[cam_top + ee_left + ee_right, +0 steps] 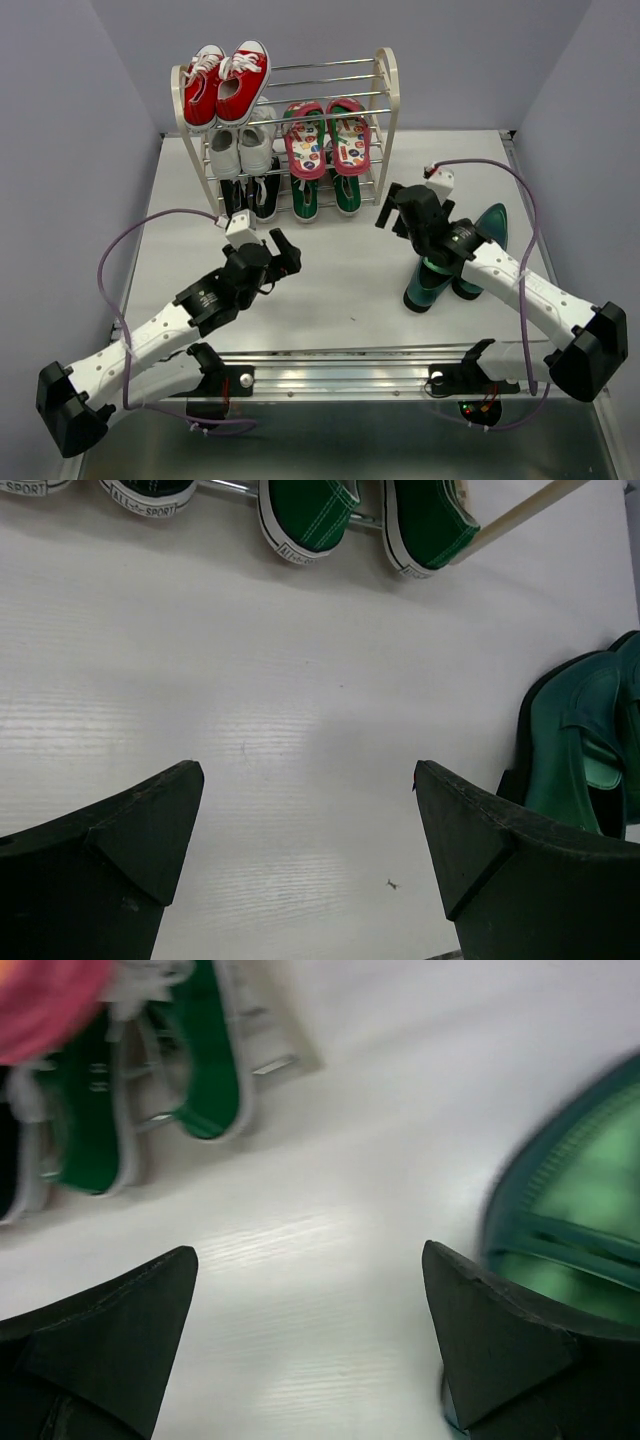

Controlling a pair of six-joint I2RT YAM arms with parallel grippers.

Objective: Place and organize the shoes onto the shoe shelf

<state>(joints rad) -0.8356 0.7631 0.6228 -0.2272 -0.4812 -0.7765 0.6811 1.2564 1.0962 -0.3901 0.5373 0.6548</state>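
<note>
My left gripper swings to the right in the top view, turns, and lowers onto the nearer heel's side next, since that side faces bare table.
The shoe shelf (388, 92) stands at the back. Its middle tier holds the red-strapped flip-flops (326, 138). The green sneakers (327, 196) sit on the bottom tier, toes outward, and also show as green sneakers (310, 520) and green sneakers (205, 1060). The dark-green loafers (432, 285) lie on the table at right, partly under the right arm; the loafers (585, 740) and a loafer (580, 1190) show in the wrist views. My left gripper (289, 251) (308, 772) is open over bare table. My right gripper (388, 206) (310, 1255) is open and holds nothing, with the loafer just beside its right finger.
Red sneakers (226, 82) lie on the top tier. White sneakers (240, 150) are on the middle tier at left, with black sneakers (250, 195) below them. The shelf's cream side frame (520, 515) slants across the left wrist view. Grey walls enclose the table.
</note>
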